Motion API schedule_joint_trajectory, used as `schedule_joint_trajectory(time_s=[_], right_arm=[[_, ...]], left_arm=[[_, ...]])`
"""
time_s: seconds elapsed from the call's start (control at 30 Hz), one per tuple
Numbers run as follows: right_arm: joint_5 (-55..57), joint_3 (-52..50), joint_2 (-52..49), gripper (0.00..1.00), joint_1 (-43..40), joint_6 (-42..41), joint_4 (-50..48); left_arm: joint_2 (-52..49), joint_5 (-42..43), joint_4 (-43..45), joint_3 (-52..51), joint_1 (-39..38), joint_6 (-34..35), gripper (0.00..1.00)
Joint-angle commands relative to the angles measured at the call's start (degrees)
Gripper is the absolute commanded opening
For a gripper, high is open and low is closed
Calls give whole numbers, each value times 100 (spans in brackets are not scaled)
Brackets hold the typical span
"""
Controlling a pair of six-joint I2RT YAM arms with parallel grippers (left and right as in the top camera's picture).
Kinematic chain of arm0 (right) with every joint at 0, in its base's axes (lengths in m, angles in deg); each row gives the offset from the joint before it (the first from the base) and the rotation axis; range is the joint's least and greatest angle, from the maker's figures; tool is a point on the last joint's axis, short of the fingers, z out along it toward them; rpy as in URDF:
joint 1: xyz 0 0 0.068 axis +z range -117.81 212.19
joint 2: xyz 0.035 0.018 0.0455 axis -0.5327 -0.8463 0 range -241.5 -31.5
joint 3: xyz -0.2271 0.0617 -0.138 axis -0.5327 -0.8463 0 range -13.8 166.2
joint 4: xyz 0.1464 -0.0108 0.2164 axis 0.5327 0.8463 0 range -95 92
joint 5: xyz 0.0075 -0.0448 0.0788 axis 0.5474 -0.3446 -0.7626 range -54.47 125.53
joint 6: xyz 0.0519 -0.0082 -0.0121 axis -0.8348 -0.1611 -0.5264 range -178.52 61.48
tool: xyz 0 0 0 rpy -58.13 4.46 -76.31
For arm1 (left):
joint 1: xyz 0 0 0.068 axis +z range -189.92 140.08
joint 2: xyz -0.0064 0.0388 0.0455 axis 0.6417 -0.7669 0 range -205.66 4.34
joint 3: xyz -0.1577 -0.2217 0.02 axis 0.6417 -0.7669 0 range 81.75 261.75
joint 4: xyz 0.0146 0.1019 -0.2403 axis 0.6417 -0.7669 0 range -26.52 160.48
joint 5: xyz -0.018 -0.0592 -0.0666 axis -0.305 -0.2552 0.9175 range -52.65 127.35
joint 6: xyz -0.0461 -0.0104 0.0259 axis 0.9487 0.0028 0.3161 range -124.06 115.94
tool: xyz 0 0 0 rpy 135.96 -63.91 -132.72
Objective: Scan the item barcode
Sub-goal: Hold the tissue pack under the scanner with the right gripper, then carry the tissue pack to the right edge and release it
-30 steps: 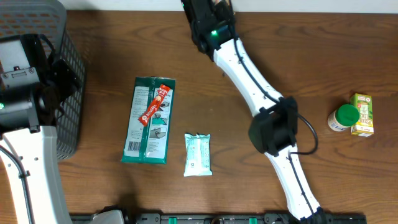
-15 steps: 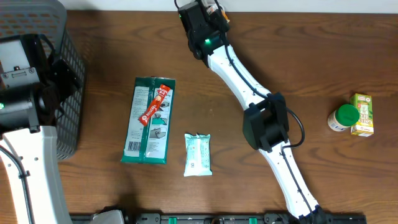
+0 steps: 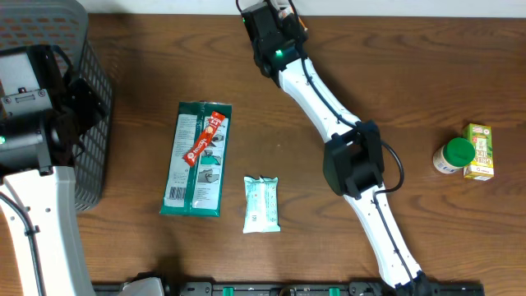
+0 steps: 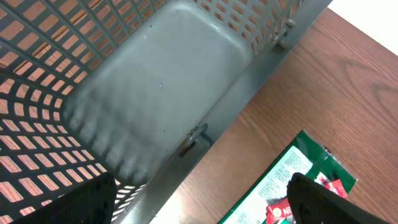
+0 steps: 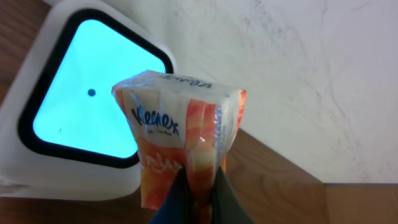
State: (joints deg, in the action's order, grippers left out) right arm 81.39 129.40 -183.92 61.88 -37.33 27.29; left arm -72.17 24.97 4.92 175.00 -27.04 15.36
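Note:
The pack swings across, back and down in my right gripper next. It comes free beside the green-capped bottle, as the bottle stands to its right in the overhead view.
The item is an orange and white Kleenex tissue pack (image 5: 177,130), and my right gripper (image 5: 199,177) is shut on its lower edge. It hangs upright just in front of the scanner (image 5: 37,168), a white box with a lit cyan square window, and covers part of that window. No barcode shows on the face I see. In the overhead view the right gripper (image 3: 271,16) reaches to the table's far edge. My left gripper (image 4: 202,208) stands open and empty over the rim of the grey basket (image 4: 155,93).
A green flat package (image 3: 196,160) with a red bar (image 3: 203,137) on top lies left of centre. A small white-green pack (image 3: 262,204) lies beside it. A green-capped bottle (image 3: 452,154) and a juice carton (image 3: 479,150) stand at the right. The basket (image 3: 90,82) sits far left.
The right arm swung a little to the left along the far edge, then settled slightly back. The left arm has not moved.

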Motion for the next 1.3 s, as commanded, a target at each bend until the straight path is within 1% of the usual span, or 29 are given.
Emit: schedule_joint_trajectory(time_s=[0.0, 0.37, 0.43, 0.67, 0.7, 0.83, 0.93, 1.07, 1.17, 1.27], right_arm=[[37, -42, -61, 1, -61, 33, 33], [35, -61, -61, 1, -59, 26, 44], [22, -59, -55, 1, -74, -79, 46], [-57, -59, 431, 1, -76, -433, 330], [-249, -59, 710, 1, -79, -654, 640], [-719, -59, 1370, 1, -76, -1115, 1491], [-785, -59, 1965, 3, -76, -1493, 2267], [-855, -59, 2896, 3, -105, -2164, 3390], [-1246, -59, 3578, 4, -214, -2417, 4140], [-1563, -59, 4035, 3, -433, -2675, 4693]], left_arm=[[-22, -72, 0, 39, 22, -50, 88], [-22, -72, 0, 39, 22, -50, 88], [-22, -72, 0, 39, 22, -50, 88], [-22, -72, 0, 39, 22, -50, 88], [-22, -74, 2, 39, 22, -50, 88], [-22, -72, 0, 39, 22, -50, 88], [-22, -72, 0, 39, 22, -50, 88], [-22, -74, 0, 39, 22, -50, 88], [-22, -72, 0, 39, 22, -50, 88], [-22, -72, 2, 39, 22, -50, 88]])
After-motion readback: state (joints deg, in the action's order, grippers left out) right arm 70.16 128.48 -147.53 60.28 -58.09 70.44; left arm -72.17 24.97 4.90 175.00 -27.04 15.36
